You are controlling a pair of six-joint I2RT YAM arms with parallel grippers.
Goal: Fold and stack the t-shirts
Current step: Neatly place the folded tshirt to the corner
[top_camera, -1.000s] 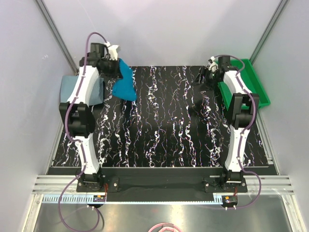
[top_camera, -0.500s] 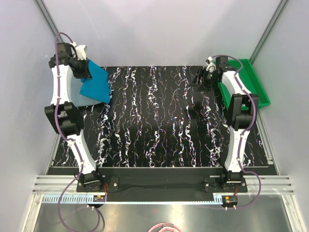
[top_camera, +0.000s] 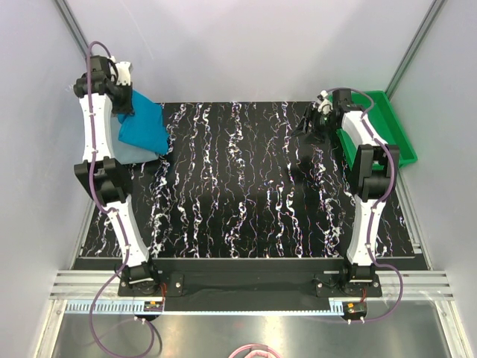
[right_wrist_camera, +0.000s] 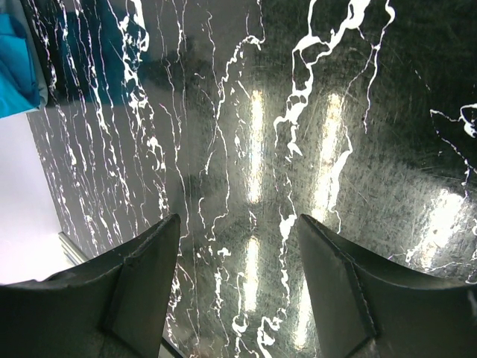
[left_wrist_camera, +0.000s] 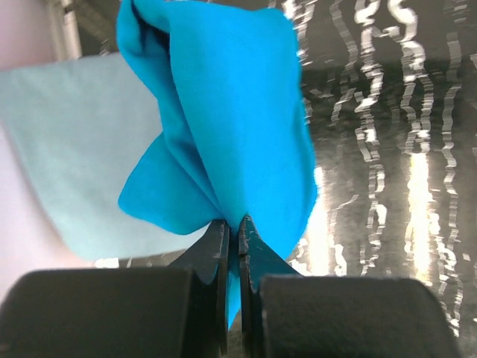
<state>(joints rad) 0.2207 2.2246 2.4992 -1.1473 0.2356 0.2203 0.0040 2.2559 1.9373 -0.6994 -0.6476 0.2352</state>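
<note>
My left gripper is holding the teal-blue shirt. It should move toward the near side wall and lower the shirt over the pale grey-blue t-shirt (top_camera: pixel 124 143) (left_wrist_camera: pixel 100 154).
My left gripper (top_camera: pixel 128 104) is shut on the folded bright teal-blue t-shirt (top_camera: pixel 145 125) and holds it at the table's far left corner, over the pale grey-blue t-shirt (top_camera: pixel 130 153) that lies flat there. In the left wrist view the teal-blue shirt (left_wrist_camera: pixel 231 112) hangs from the closed left gripper (left_wrist_camera: pixel 232 224), with the grey-blue shirt (left_wrist_camera: pixel 67 149) beneath it to the left. My right gripper (top_camera: pixel 307 128) is open and empty above the table's far right; its wrist view shows the gripper (right_wrist_camera: pixel 238 227) with only the tabletop between the spread fingers.
A green plastic tray (top_camera: pixel 389 123) stands at the far right edge, just behind the right arm. The black marbled tabletop (top_camera: pixel 246 194) runs between the arms. White walls close in on both sides.
My left gripper has carried the teal-blue shirt left along the table's far edge to the far left corner, over the grey-blue shirt. The right arm has hardly moved.
</note>
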